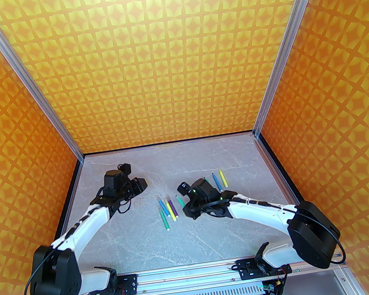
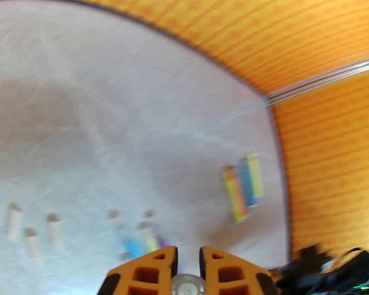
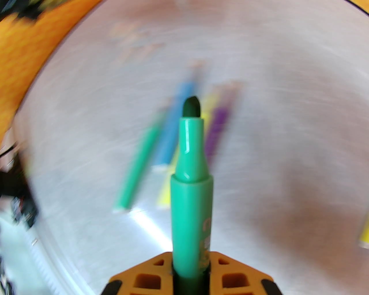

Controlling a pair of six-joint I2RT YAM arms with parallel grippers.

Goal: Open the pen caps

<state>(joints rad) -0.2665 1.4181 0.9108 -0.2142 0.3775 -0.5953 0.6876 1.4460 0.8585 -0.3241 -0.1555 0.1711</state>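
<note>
My right gripper next brings the green pen outward down to the table beside the back pen row and releases, since its dark tip is bare.
My right gripper (image 3: pixel 190 276) is shut on a green pen (image 3: pixel 190 184) whose bare dark tip points out over the table. In the top view this green pen (image 1: pixel 180 200) sticks out from the right gripper (image 1: pixel 187 207), beside a cluster of pens (image 1: pixel 167 209). My left gripper (image 2: pixel 188 259) holds a whitish round pen cap (image 2: pixel 187 285) between its orange fingers (image 2: pixel 161 268), above the table. Loose pen caps (image 2: pixel 33 242) lie at the left, and they show as pen caps (image 1: pixel 139 203) under the left gripper (image 1: pixel 143 182). Four capped pens (image 2: pixel 144 239) lie just ahead of the fingers.
Several more pens (image 1: pixel 219 179) lie at the back right, seen blurred as pens (image 2: pixel 245 187) near the wall. Green, blue, yellow and purple pens (image 3: pixel 170 138) lie under the held one. Orange patterned walls (image 1: pixel 173 60) close in the grey marble table (image 1: pixel 197 242).
</note>
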